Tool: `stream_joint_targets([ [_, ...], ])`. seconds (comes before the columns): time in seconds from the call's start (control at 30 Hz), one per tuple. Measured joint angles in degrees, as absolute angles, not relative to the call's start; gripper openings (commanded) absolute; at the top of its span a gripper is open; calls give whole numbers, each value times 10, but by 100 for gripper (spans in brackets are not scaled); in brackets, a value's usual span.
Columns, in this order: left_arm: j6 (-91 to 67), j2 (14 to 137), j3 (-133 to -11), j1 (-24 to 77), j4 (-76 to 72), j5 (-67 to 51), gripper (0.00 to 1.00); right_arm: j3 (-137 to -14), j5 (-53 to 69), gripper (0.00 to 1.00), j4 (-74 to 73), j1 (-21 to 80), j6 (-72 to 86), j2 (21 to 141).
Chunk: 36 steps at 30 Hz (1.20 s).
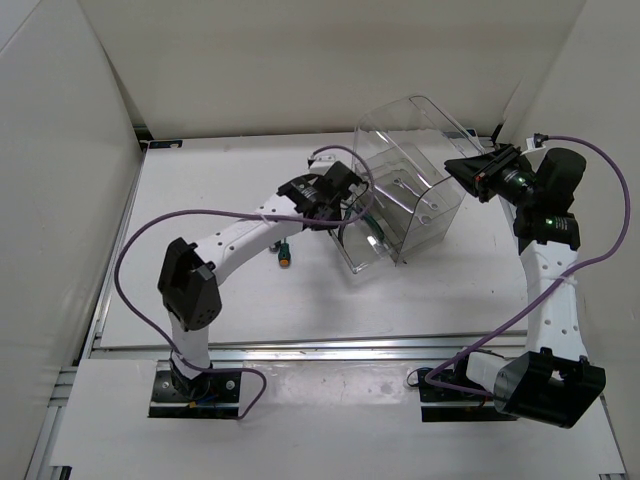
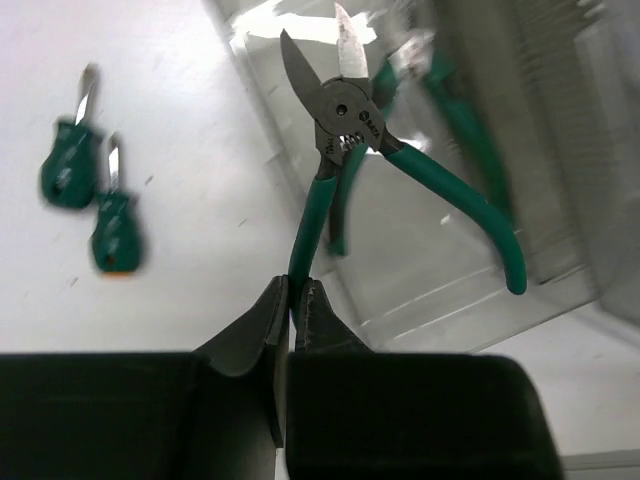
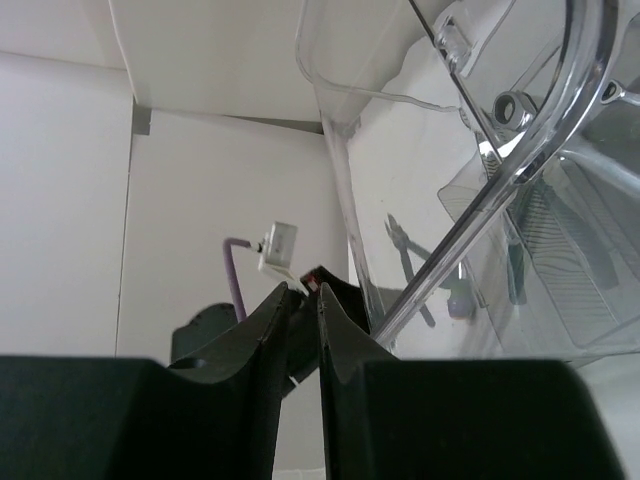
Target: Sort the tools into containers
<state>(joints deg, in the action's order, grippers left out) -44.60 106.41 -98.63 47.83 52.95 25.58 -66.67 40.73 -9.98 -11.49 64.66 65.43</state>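
The section of the clear container already holding green pliers (image 1: 362, 240) is below the left gripper and to its right in the top view, so the robot will move the gripper that way, lower it and release.
Dark-green-handled pliers (image 2: 345, 110) hang in the air at the mouth of the clear container (image 2: 560, 150), jaws pointing away from me. My left gripper (image 2: 292, 290) is shut on the end of one handle; the other handle splays to the right. In the top view the left gripper (image 1: 345, 215) sits at the left opening of the tilted container (image 1: 420, 150). Two stubby green screwdrivers (image 2: 68, 170) (image 2: 115, 235) lie on the table to the left. My right gripper (image 1: 455, 165) rests by the container's right rim, fingers a thin slit apart with nothing seen between them (image 3: 305, 290).
One screwdriver (image 1: 285, 255) lies beside the left forearm. White walls close in the table on the left, back and right. Through the clear container wall (image 3: 560, 250) the pliers (image 3: 405, 245) show faintly. A purple cable (image 1: 190, 215) loops over the left arm.
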Motion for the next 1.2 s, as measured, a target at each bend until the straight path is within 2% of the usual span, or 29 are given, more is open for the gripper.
stream_joint_targets([
  [0.17, -428, 1148, -1095, 476, 519, 235, 10, -667, 407, 21, -99, -115, 647, 657],
  [0.37, -420, 1233, -1135, 474, 528, 190, 13, -667, 407, 21, -99, -115, 647, 657],
  [0.47, -421, 1256, -1138, 472, 541, 172, 31, -667, 407, 21, -99, -115, 647, 657],
  [0.5, -420, 1260, -1138, 471, 544, 168, 44, -667, 408, 21, -99, -115, 647, 657],
  [0.6, -418, 1262, -1142, 469, 546, 157, 64, -667, 408, 21, -99, -115, 647, 657],
  [0.63, -418, 1262, -1147, 468, 544, 155, 74, -667, 409, 21, -99, -115, 647, 657],
  [0.7, -415, 1261, -1154, 465, 535, 150, 82, -667, 409, 21, -99, -115, 647, 657],
  [0.73, -416, 1259, -1156, 462, 530, 149, 94, -667, 409, 21, -99, -115, 647, 657],
  [0.77, -414, 1256, -1156, 458, 522, 149, 99, -667, 409, 21, -99, -115, 647, 657],
  [0.97, -423, 1184, -1136, 415, 461, 174, 99, -671, 415, 24, -74, -115, 652, 661],
  [1.2, -475, 999, -986, 298, 382, 175, 95, -733, 426, 27, 29, -115, 685, 716],
])
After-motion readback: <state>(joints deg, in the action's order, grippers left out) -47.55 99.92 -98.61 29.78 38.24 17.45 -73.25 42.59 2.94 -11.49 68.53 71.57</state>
